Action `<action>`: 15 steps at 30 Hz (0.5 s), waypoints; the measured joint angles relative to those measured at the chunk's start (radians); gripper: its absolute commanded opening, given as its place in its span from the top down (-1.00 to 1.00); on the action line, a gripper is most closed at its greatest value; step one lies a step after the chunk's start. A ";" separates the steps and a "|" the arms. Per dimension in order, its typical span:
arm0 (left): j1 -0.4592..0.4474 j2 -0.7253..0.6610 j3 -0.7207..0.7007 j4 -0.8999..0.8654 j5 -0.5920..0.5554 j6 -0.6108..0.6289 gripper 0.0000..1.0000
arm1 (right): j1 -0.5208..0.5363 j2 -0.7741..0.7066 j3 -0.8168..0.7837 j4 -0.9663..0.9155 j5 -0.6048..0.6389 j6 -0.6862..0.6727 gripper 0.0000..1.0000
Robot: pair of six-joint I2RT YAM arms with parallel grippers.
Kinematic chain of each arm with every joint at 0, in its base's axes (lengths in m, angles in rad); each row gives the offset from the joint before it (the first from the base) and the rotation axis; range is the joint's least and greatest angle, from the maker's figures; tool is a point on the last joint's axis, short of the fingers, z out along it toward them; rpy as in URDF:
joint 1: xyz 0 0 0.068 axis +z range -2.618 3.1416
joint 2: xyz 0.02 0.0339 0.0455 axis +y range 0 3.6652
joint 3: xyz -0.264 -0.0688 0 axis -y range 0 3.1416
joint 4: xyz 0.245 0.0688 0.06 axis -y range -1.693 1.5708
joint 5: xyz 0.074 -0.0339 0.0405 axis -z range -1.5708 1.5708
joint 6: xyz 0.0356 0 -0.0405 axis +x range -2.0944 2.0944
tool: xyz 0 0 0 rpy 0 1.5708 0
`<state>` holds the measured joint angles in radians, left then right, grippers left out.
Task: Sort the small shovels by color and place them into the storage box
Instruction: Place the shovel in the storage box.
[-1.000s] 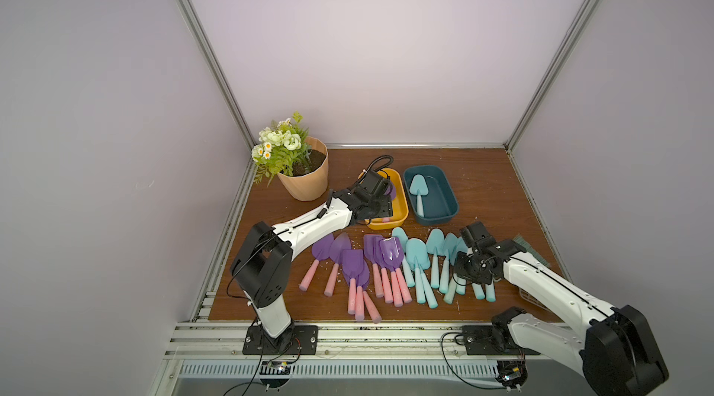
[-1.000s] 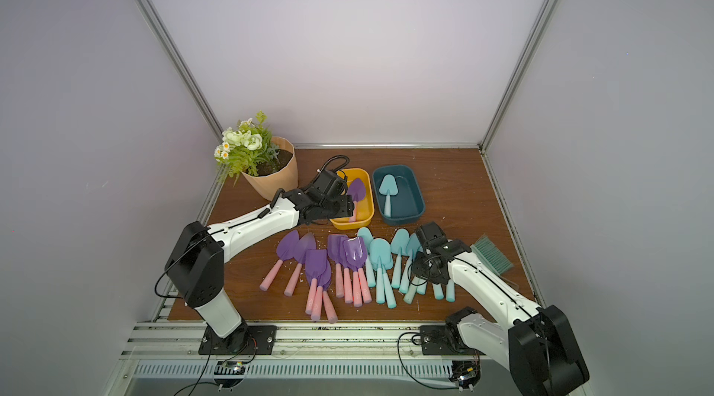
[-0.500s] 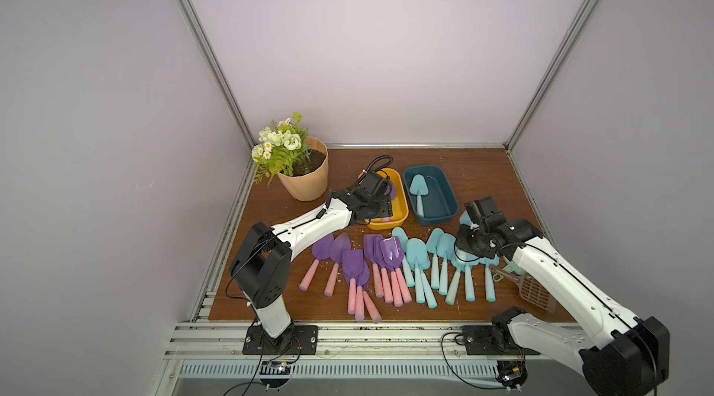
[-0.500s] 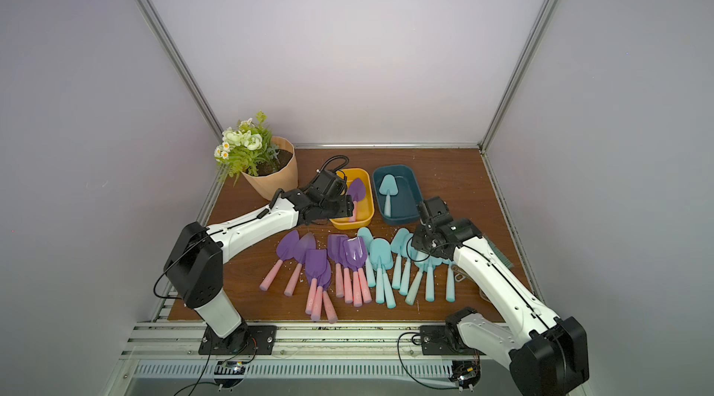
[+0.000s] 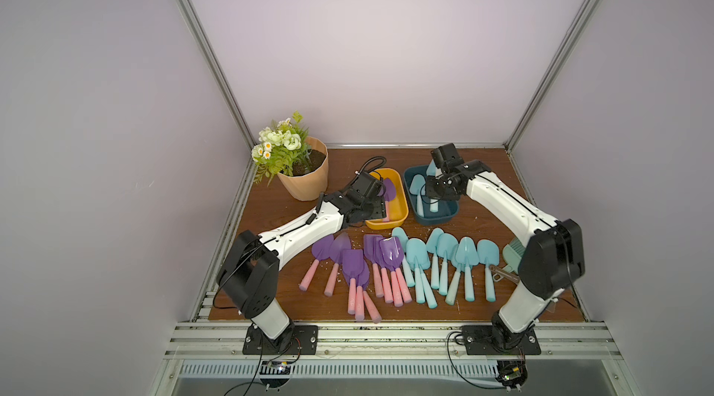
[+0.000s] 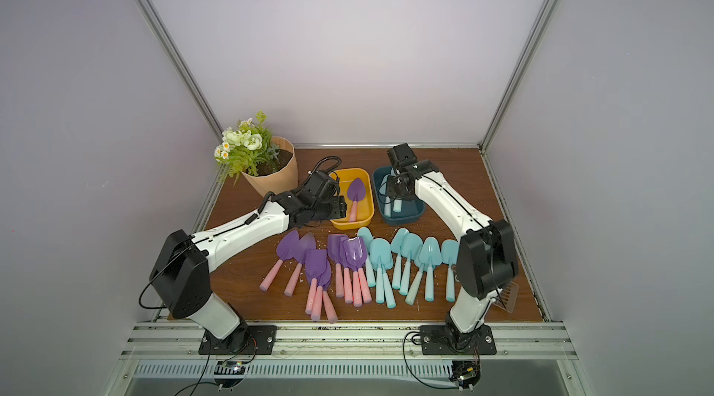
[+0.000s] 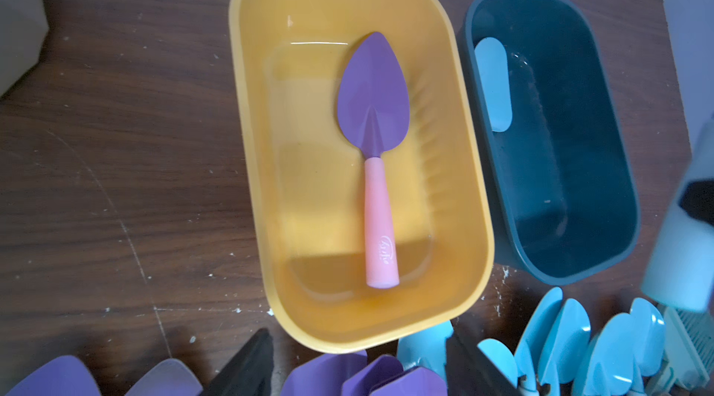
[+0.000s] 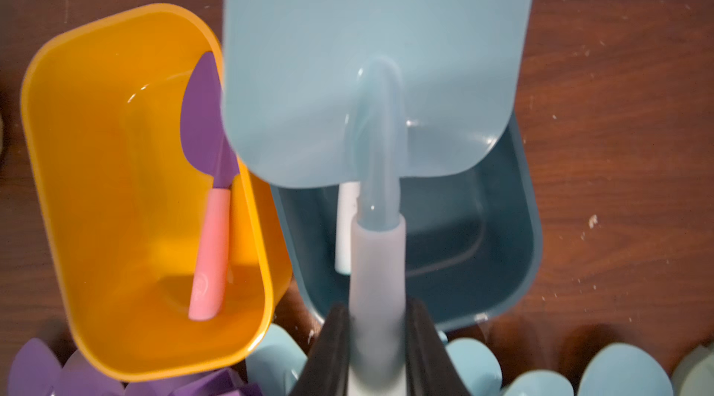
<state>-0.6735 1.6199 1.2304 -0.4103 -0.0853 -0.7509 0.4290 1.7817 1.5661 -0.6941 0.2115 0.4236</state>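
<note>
The light aqua shovel's handle goes down with my right gripper into the dark teal box [image 5: 436, 221] next for release beside the other aqua shovel, since the box's open bottom lies below.
My right gripper [image 8: 376, 355] is shut on the handle of a light aqua shovel [image 8: 378, 65] with a square blade, held above the dark teal box [image 5: 436, 221]. Another aqua shovel [image 7: 494, 85] lies inside that box. My left gripper [image 7: 359, 371] hangs open and empty at the near end of the yellow box [image 5: 404, 201], which holds one purple shovel with a pink handle [image 7: 373, 104]. Several purple shovels [image 5: 357, 262] and several aqua shovels [image 5: 444, 255] lie in a row on the table in front of the boxes.
A flower pot [image 5: 305, 177] stands at the back left, close to my left arm. A green brush [image 5: 514, 255] and a brown slotted scoop [image 6: 506, 297] lie at the right, partly behind my right arm. Walls close in on three sides.
My right gripper has lifted an aqua shovel out of the row and carried it back over the dark teal box. The left arm has drawn back slightly to the left.
</note>
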 measured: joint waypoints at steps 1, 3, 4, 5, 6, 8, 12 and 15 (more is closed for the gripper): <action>0.005 -0.005 -0.004 -0.004 -0.002 0.000 -0.45 | -0.002 0.042 0.031 0.003 0.002 -0.010 0.80; 0.018 -0.011 -0.010 -0.016 -0.003 0.000 -0.46 | -0.005 0.121 0.089 0.003 0.004 -0.030 0.80; 0.023 -0.011 -0.010 -0.020 -0.003 0.003 -0.46 | -0.006 0.150 0.106 0.003 0.009 -0.037 0.80; 0.028 -0.011 -0.010 -0.026 -0.004 0.005 -0.46 | -0.009 0.181 0.122 0.003 0.015 -0.044 0.79; 0.033 -0.011 -0.011 -0.036 -0.005 0.011 -0.46 | -0.013 0.209 0.132 0.001 0.019 -0.051 0.79; 0.039 -0.011 -0.011 -0.054 -0.005 0.026 -0.46 | -0.019 0.248 0.137 -0.002 0.021 -0.060 0.77; 0.047 -0.011 -0.027 -0.092 -0.003 0.058 -0.46 | -0.034 0.302 0.137 -0.016 0.022 -0.071 0.73; 0.047 -0.016 -0.066 -0.116 0.021 0.077 -0.46 | -0.040 0.316 0.137 -0.020 0.021 -0.079 0.69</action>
<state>-0.6270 1.6043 1.1641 -0.5266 -0.0647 -0.6735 0.3885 2.0979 1.7031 -0.7139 0.2329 0.3450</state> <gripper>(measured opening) 0.729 0.240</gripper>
